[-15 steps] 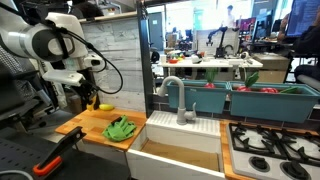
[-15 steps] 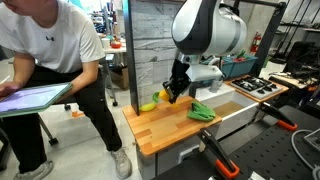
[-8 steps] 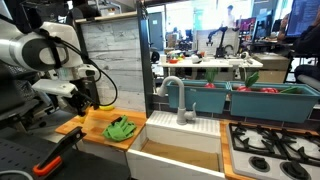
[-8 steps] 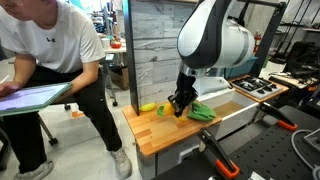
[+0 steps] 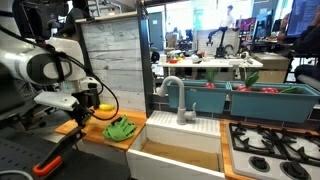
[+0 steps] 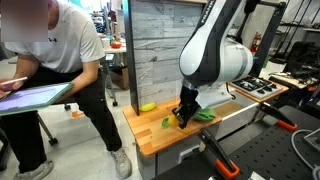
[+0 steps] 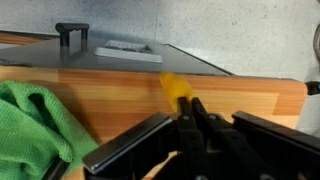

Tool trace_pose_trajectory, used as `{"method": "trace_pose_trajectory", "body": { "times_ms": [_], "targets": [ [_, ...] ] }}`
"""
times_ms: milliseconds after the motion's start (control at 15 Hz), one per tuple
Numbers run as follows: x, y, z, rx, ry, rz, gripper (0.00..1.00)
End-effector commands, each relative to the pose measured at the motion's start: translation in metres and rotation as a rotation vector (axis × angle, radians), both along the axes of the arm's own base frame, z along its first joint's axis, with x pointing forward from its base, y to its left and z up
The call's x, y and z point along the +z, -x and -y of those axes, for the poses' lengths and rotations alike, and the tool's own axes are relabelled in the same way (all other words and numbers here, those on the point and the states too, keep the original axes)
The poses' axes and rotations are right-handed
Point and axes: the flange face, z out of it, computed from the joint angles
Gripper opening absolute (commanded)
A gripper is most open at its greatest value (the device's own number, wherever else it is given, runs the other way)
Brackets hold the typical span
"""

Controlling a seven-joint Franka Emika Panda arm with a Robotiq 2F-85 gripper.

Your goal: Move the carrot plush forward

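My gripper needs to open near the counter's front edge next, to release the plush on the wood below the fingers.
My gripper (image 7: 191, 108) is shut on the carrot plush (image 7: 175, 86), whose orange-yellow body sticks out beyond the fingertips in the wrist view. In both exterior views the gripper (image 5: 80, 116) (image 6: 182, 117) is low over the wooden counter (image 6: 158, 136), near its front edge. A bit of the plush (image 6: 168, 121) shows beside the fingers, green at its end. In the exterior view with the sink the plush is mostly hidden by the gripper.
A green cloth (image 5: 121, 128) (image 6: 205, 113) (image 7: 35, 120) lies on the counter next to the gripper. A small yellow object (image 5: 103, 107) (image 6: 147, 106) sits near the back wall. A sink (image 5: 180, 152) adjoins the counter. A seated person (image 6: 55, 70) is close to the counter's end.
The gripper has moved from the back of the counter near the yellow object toward the front edge and lower, carrying the carrot plush with it.
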Motion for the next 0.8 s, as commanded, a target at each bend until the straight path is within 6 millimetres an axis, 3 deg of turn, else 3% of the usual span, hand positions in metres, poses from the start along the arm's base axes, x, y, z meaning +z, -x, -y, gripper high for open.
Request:
{"method": "trace_pose_trajectory", "body": {
  "times_ms": [0,133,200,333,733],
  "targets": [
    [-0.015,-0.015,0.000,-0.010,0.008,0.008,0.02],
    [-0.018,-0.022,0.002,-0.020,0.005,0.013,0.02],
    [-0.018,-0.026,0.003,-0.026,0.006,0.014,0.31],
    [-0.019,-0.031,0.005,-0.036,0.005,0.020,0.38],
    [-0.008,-0.035,0.011,-0.061,0.000,0.048,0.82]
  ]
}}
